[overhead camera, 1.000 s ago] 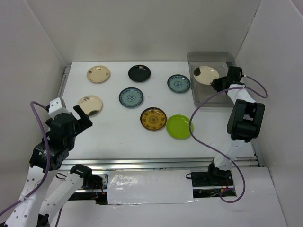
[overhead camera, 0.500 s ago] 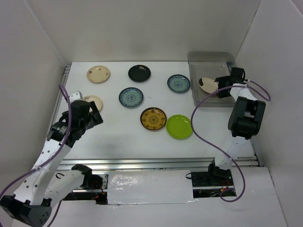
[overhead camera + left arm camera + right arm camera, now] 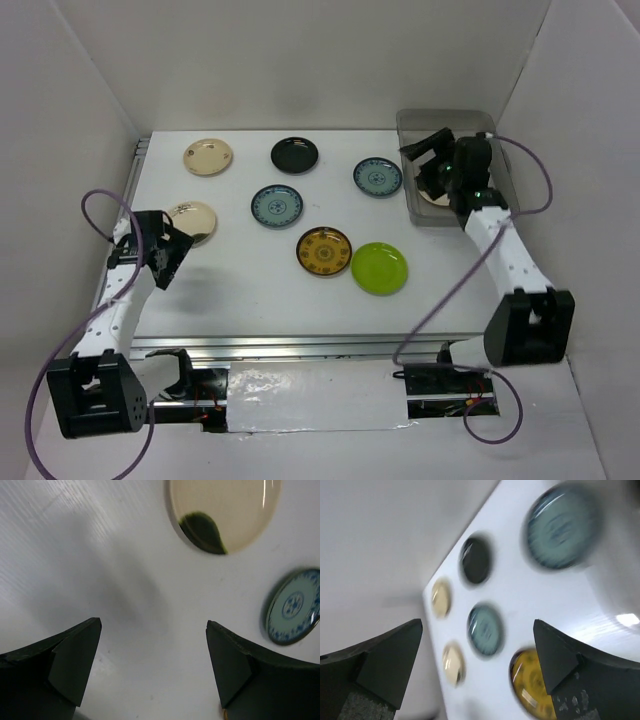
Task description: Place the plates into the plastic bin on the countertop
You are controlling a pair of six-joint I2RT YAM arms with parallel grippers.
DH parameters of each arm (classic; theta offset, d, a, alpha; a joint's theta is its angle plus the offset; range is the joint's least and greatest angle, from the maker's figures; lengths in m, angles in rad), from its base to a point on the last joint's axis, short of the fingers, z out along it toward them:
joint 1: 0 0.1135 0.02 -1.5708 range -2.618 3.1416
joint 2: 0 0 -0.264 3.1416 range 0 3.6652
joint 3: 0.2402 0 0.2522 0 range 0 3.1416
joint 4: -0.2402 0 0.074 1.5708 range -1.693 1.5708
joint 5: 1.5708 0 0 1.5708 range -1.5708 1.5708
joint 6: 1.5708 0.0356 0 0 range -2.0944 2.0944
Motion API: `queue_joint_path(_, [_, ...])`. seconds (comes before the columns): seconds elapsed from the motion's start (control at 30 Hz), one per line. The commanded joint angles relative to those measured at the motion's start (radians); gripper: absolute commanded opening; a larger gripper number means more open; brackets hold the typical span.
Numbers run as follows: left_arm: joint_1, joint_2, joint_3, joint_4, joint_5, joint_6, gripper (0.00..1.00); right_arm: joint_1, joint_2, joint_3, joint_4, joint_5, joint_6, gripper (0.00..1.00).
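Observation:
My left gripper needs to go down and away from my base, onto the marked plate's near rim (image 3: 201,238) (image 3: 201,536) by the dark patch.
Seven plates lie on the white countertop (image 3: 250,295): a cream plate (image 3: 207,156), a black plate (image 3: 294,154), two blue-patterned plates (image 3: 377,177) (image 3: 277,206), an amber plate (image 3: 323,251), a lime green plate (image 3: 379,268) and a dark-marked cream plate (image 3: 195,216). My left gripper (image 3: 172,256) stands open just short of the marked plate (image 3: 222,510), nothing between its fingers (image 3: 75,655). Open and empty, my right gripper (image 3: 423,165) hovers over the plastic bin (image 3: 447,118); a cream plate (image 3: 433,199) in the bin shows beneath it.
White walls enclose the countertop on three sides. A metal rail (image 3: 300,343) runs along the near edge. The right wrist view is blurred and looks left over the blue (image 3: 486,630), black (image 3: 476,560) and amber plates (image 3: 532,685).
My right gripper opened, let go of the cream plate in the bin and swung to face left. The left arm reached forward and down toward the dark-marked cream plate.

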Motion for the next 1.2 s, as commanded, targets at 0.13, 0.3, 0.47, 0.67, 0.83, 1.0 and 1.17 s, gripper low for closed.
queue_joint_path(0.13, [0.133, 0.096, -0.259, 0.693, 0.038, -0.210, 0.99, 0.231, -0.311, -0.510, 0.635, -0.655, -0.011, 1.00])
queue_joint_path(0.3, [0.143, 0.344, -0.214, 0.811, 0.059, -0.239, 0.99, 0.432, -0.388, -0.698, 0.838, -0.726, 0.040, 1.00])
queue_joint_path(0.47, [0.137, 0.507, -0.033, 0.523, -0.019, -0.303, 0.97, 0.498, -0.477, -0.772, 0.832, -0.671, 0.052, 1.00])
queue_joint_path(0.67, [0.129, 0.618, 0.082, 0.367, -0.055, -0.328, 0.51, 0.509, -0.612, -0.812, 0.728, -0.600, 0.046, 1.00])
queue_joint_path(0.83, [0.138, 0.636, 0.065, 0.386, -0.018, -0.334, 0.03, 0.489, -0.675, -0.772, 0.608, -0.572, 0.006, 1.00])
queue_joint_path(1.0, [0.129, 0.514, 0.143, 0.150, -0.071, -0.310, 0.00, 0.497, -0.666, -0.705, 0.495, -0.483, -0.090, 1.00])
queue_joint_path(1.17, [-0.071, 0.177, 0.124, 0.126, -0.136, -0.142, 0.00, 0.618, -0.462, -0.434, 0.239, -0.182, -0.263, 1.00])
